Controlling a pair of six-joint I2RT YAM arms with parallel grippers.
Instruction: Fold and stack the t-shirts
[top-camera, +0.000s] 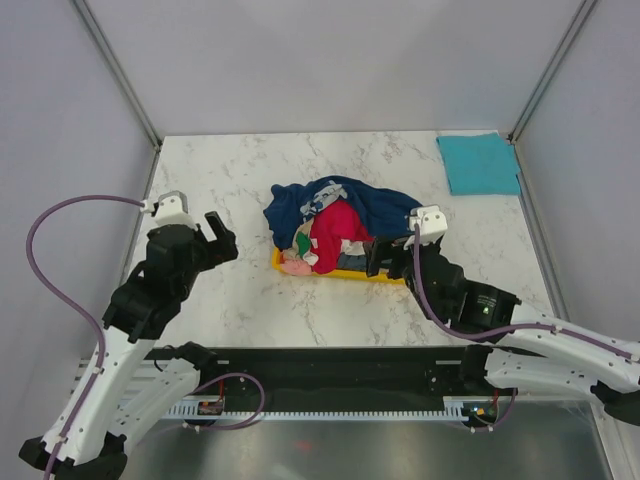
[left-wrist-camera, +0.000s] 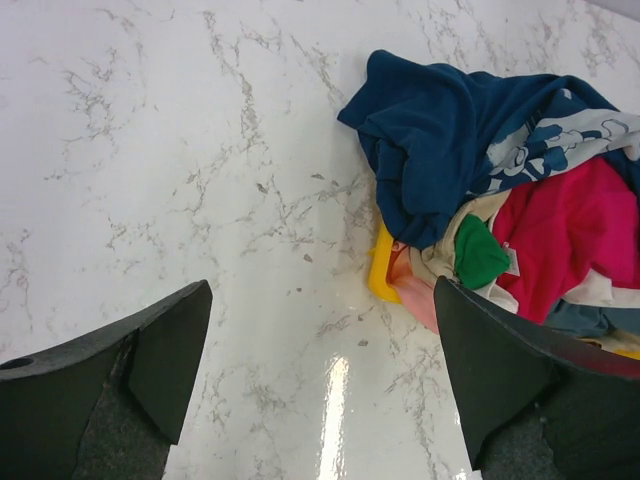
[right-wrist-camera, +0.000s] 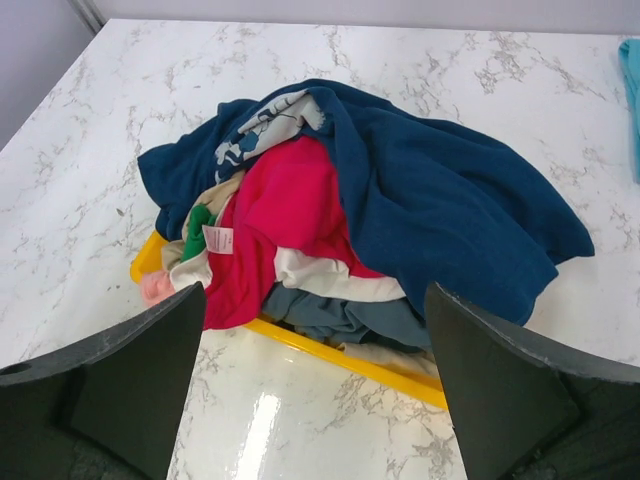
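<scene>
I will next move my right gripper outward and then down onto the navy fold by the pale print (top-camera: 344, 188) (right-wrist-camera: 322, 108). The fold lies outward and below my right gripper, and this tee is on top of the heap.
A heap of t-shirts (top-camera: 340, 225) lies in and over a shallow yellow tray (top-camera: 345, 274) at mid-table. A navy tee (right-wrist-camera: 450, 190) with a pale print is draped over the top. Below it show a crimson-pink tee (right-wrist-camera: 285, 210), a beige one and a grey-blue one (right-wrist-camera: 340, 315). A teal tee (top-camera: 478, 163) lies flat at the back right corner. My left gripper (top-camera: 222, 240) hovers open over bare marble left of the heap, holding nothing (left-wrist-camera: 322, 295). My right gripper (top-camera: 388, 262) hovers open above the tray's right end, also holding nothing (right-wrist-camera: 315, 300).
The white marble table (top-camera: 240, 300) is walled by grey panels at the back and both sides. The tray's left corner (left-wrist-camera: 382, 270) lies close to my left gripper's right finger. A black rail runs along the near edge by the arm bases.
</scene>
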